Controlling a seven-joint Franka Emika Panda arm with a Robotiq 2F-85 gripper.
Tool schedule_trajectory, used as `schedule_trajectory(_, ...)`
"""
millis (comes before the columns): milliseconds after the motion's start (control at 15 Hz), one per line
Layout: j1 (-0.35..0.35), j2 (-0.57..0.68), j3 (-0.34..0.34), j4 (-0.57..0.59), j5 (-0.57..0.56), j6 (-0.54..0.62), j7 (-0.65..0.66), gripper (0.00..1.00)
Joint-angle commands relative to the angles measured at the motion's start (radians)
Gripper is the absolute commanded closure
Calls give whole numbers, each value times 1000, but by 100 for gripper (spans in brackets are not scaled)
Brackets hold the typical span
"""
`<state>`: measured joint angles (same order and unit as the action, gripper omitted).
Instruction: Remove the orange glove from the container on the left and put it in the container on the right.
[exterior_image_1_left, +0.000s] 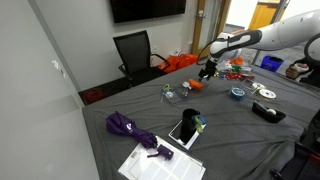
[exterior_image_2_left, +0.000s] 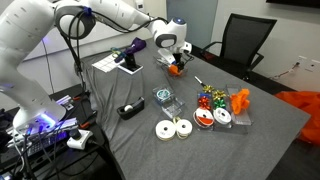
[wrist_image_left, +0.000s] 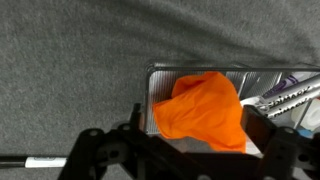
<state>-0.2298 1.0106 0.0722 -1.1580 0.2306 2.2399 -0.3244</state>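
Observation:
The crumpled orange glove is between my open fingers, so I need to bring my gripper down onto the glove's bunched middle (wrist_image_left: 208, 114) and close.
The orange glove (wrist_image_left: 200, 108) lies crumpled in a clear, shallow container (wrist_image_left: 165, 73) and fills the middle of the wrist view. My gripper (wrist_image_left: 197, 125) is open, with one finger on each side of the glove, close above it. In an exterior view the gripper (exterior_image_2_left: 175, 60) hangs low over the glove (exterior_image_2_left: 176, 69) at the far side of the table. It also shows in an exterior view (exterior_image_1_left: 207, 68) above the grey table. Whether the fingers touch the glove is hidden.
Purple and white items (wrist_image_left: 292, 94) lie in the same container. On the table are another clear container (exterior_image_2_left: 165, 98), a tray of colourful bits (exterior_image_2_left: 210, 100), tape rolls (exterior_image_2_left: 172, 128), a black mug (exterior_image_1_left: 190, 118) and a purple umbrella (exterior_image_1_left: 130, 128). A large orange heap (exterior_image_1_left: 180, 62) sits behind.

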Motion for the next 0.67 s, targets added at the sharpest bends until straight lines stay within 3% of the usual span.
schedule_trajectory(0, -14, 48, 31, 64, 0, -30, -11, 0)
schedule_trajectory(67, -12, 56, 32, 71, -3, -30, -10, 0)
schedule_trajectory(200, -11, 71, 36, 83, -4, -30, -10, 26)
schedule_trajectory(600, -14, 92, 39, 111, -4, -30, -8, 69)
